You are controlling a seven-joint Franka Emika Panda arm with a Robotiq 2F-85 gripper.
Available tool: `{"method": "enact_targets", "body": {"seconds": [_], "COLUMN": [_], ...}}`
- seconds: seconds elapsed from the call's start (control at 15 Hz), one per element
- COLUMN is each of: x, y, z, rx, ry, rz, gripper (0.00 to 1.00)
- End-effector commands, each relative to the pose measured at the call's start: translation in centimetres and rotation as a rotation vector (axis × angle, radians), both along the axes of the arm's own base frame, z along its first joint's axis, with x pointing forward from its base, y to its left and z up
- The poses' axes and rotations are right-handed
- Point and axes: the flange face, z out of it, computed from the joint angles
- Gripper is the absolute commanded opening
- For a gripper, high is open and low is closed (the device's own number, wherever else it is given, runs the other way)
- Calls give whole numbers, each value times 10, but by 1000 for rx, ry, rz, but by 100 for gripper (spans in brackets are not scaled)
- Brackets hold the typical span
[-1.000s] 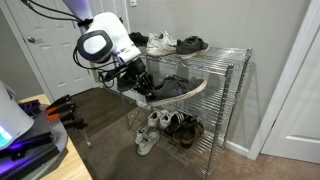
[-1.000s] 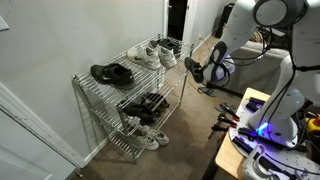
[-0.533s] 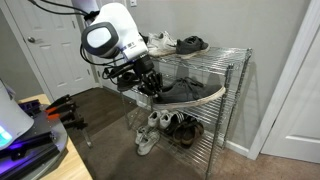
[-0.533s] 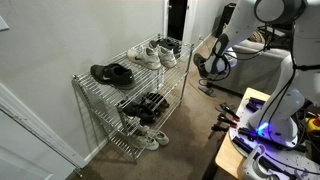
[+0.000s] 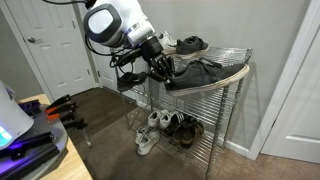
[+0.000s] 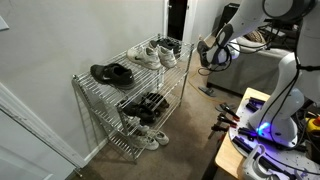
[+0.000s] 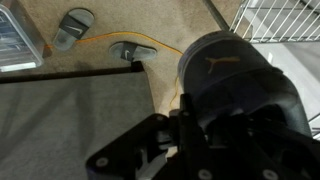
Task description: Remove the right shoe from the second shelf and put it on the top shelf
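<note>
I will lift my gripper, move the shoe it is holding over the bare wire beside the black shoe on the top shelf, then lower the held shoe there and let go, because that spot shows bare wire.
My gripper [image 5: 160, 66] is shut on the right shoe [image 5: 205, 74], a black low shoe with a pale sole edge. It holds the shoe level in the air in front of the rack, at about the height of the top shelf [image 5: 232, 52]. The shoe takes up the right part of the wrist view [image 7: 232, 85], with the dark fingers [image 7: 175, 135] below it. In an exterior view the gripper and shoe [image 6: 211, 55] hang to the right of the rack. A matching black shoe [image 6: 148, 103] stays on the second shelf [image 6: 172, 92]. The second shelf also shows in an exterior view [image 5: 215, 102].
White sneakers [image 6: 150, 52] and a black pair [image 6: 112, 72] lie on the top shelf. More shoes [image 5: 165, 128] sit on the lowest tier. A white door [image 5: 45, 45] is behind the arm, and a desk edge with tools [image 5: 55, 108] is nearby. The floor is carpeted.
The gripper has risen with the black shoe from the height of the middle tier to the height of the top tier. Its hold on the shoe has not changed.
</note>
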Motion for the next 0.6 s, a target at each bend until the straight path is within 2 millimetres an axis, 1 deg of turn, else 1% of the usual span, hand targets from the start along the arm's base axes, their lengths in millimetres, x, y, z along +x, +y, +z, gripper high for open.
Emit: {"method": "enact_targets", "body": {"seconds": [0.0, 0.27, 0.53], "x": [10, 25, 45], "y": [8, 30, 48], "z": [38, 66, 82], "rx": [-47, -115, -144], "ry": [-104, -148, -165], "rz": [15, 92, 167], "gripper": [3, 3, 3]}}
